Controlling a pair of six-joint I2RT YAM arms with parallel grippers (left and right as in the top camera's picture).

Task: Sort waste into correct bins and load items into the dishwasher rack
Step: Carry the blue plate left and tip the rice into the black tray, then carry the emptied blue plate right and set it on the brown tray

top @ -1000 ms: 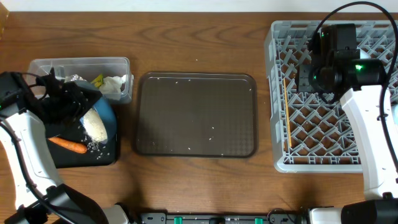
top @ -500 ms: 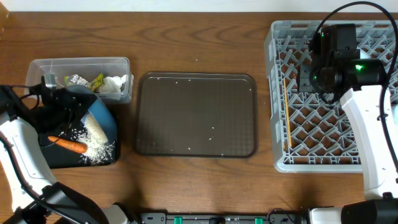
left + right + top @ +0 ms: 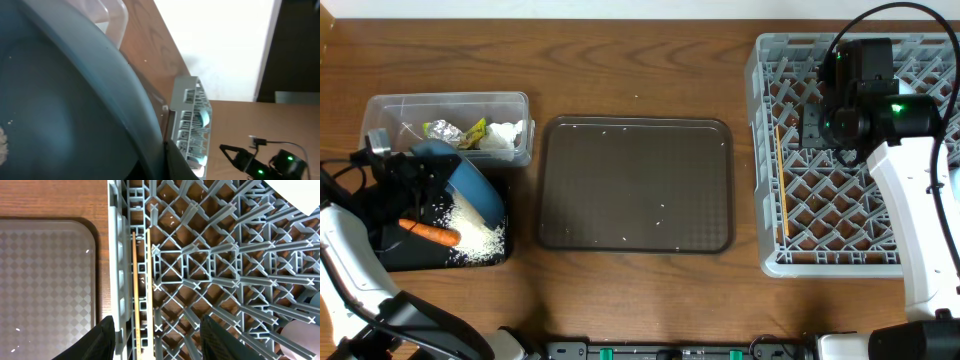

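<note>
I will move my left gripper over the dark-brown serving tray [image 3: 646,172], turn the bowl upright, and lower it to release it. Rice already lies on the black tray [image 3: 420,262].
My left gripper [image 3: 420,175] is shut on the rim of the wide dark-blue bowl [image 3: 475,185] and holds it steeply tilted over the shallow black tray [image 3: 420,262]. The bowl fills the left wrist view [image 3: 60,110]. White rice [image 3: 475,232] and the orange carrot [image 3: 430,234] lie on the black tray. The clear tub [image 3: 390,105] holds the foil ball [image 3: 444,129], the yellow-green wrapper [image 3: 476,132] and the white paper [image 3: 505,136]. My right gripper [image 3: 160,342] is open and empty above the grey rack [image 3: 765,260]. The chopsticks [image 3: 140,280] lie along the rack's left wall.
The dark-brown serving tray [image 3: 635,185], with a few stray rice grains on it, sits between the bins and the rack. A pale light-blue item [image 3: 202,118] shows inside the rack in the left wrist view. My right arm covers much of the rack from overhead.
My left gripper has tipped the dark-blue bowl further and drawn it left. The rice has slid out of the bowl onto the black tray. The right arm has not moved.
</note>
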